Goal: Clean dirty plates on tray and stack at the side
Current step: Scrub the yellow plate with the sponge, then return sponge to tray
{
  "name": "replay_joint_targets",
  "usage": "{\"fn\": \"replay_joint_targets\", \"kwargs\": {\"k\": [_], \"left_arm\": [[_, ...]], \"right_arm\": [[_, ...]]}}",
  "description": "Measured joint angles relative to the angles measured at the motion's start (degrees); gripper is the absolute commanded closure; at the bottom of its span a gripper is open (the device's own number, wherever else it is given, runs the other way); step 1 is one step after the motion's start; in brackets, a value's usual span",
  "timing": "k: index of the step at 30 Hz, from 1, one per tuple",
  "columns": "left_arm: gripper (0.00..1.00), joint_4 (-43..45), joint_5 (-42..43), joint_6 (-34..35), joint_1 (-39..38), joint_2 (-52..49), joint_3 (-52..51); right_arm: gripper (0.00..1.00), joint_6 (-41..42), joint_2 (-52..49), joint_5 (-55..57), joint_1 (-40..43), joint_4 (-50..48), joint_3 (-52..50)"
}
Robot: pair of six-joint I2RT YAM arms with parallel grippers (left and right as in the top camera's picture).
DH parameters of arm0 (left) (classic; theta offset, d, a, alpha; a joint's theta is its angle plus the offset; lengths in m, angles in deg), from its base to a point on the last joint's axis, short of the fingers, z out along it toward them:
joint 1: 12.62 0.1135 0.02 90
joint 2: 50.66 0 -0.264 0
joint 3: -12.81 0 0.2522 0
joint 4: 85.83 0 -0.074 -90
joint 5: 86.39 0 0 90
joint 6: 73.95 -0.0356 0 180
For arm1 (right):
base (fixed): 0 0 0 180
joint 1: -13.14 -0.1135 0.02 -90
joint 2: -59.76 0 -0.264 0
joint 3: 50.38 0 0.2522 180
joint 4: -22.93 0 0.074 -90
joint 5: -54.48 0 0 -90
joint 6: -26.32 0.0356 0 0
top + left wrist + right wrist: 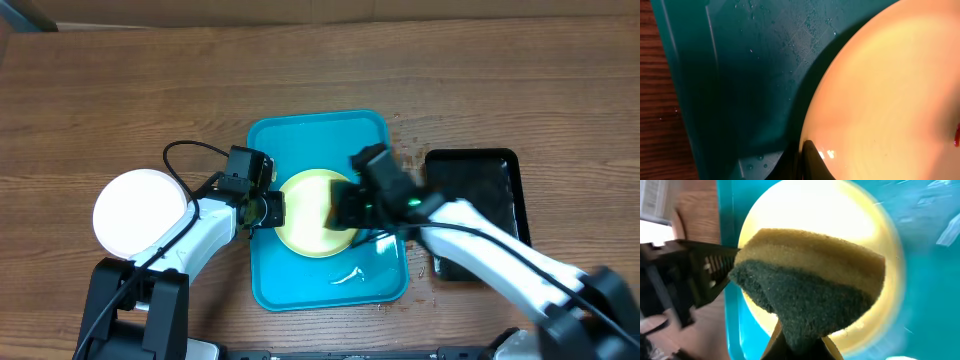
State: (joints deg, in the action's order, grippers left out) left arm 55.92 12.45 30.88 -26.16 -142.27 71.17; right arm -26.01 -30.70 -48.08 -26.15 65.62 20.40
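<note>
The robot's right hand will next scrub across the red smear on the plate, then carry the sponge down into the black tray and let go of it.
A pale yellow-green plate lies in the turquoise tray. My left gripper is shut on the plate's left rim; in the left wrist view one dark finger presses on the plate, with a red smear at the frame's right edge. My right gripper is shut on a yellow sponge with a dark green scrub side, held over the plate. A white plate rests on the table left of the tray.
A smaller black tray stands right of the turquoise one, under the right arm. Water drops and a wet patch lie on the tray floor near its front edge. Bare wooden table lies behind the tray.
</note>
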Motion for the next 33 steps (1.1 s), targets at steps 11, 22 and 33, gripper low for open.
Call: {"fn": "replay_joint_targets", "kwargs": {"k": [11, 22, 33], "left_arm": [[0.96, -0.13, 0.11, 0.0, 0.0, 0.0, 0.0], [0.96, -0.31, 0.59, 0.0, 0.0, 0.0, -0.04], [0.96, -0.42, 3.45, 0.0, -1.55, 0.0, -0.11]], "right_arm": [[0.96, 4.85, -15.21, 2.69, -3.82, -12.28, 0.07], [0.96, 13.35, -14.78, 7.06, -1.03, 1.77, 3.48], [0.96, 16.79, -15.28, 9.31, 3.52, 22.93, 10.86]]}}
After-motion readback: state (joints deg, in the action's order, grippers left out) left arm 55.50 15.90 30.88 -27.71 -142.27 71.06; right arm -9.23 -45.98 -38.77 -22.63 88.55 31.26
